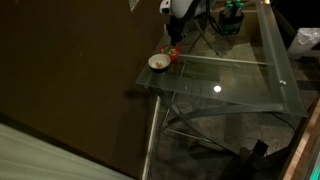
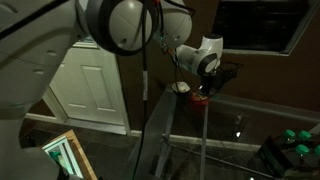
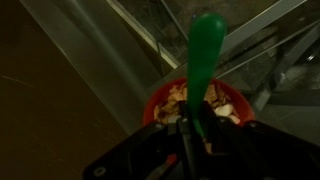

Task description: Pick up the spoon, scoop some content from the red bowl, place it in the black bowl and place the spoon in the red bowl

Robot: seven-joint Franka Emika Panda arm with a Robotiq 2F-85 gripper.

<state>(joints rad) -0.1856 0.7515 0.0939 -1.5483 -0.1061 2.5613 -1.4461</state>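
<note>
I need to move my gripper down a little next, put the spoon (image 3: 203, 60) on the pale chunks in the red bowl and let go of it, because that bowl is right below.
In the wrist view my gripper (image 3: 190, 140) is shut on the spoon (image 3: 203, 60), whose green handle points up and away. Right below it sits the red bowl (image 3: 160, 100), filled with pale chunks. The spoon's scoop end is hidden behind the fingers. In an exterior view the gripper (image 1: 172, 40) hangs over the red bowl (image 1: 172, 56), and the black bowl (image 1: 158, 62) with its cream-white inside sits beside it at the glass table's corner. In the other exterior view the gripper (image 2: 205, 82) is above the red bowl (image 2: 200, 99), with the black bowl (image 2: 181, 88) next to it.
The bowls stand on a glass desk (image 1: 230, 80) near its corner edge, with a metal frame below. Green objects (image 1: 232, 14) sit at the far end of the desk. A dark wall runs beside the table. A white door (image 2: 90, 90) stands behind.
</note>
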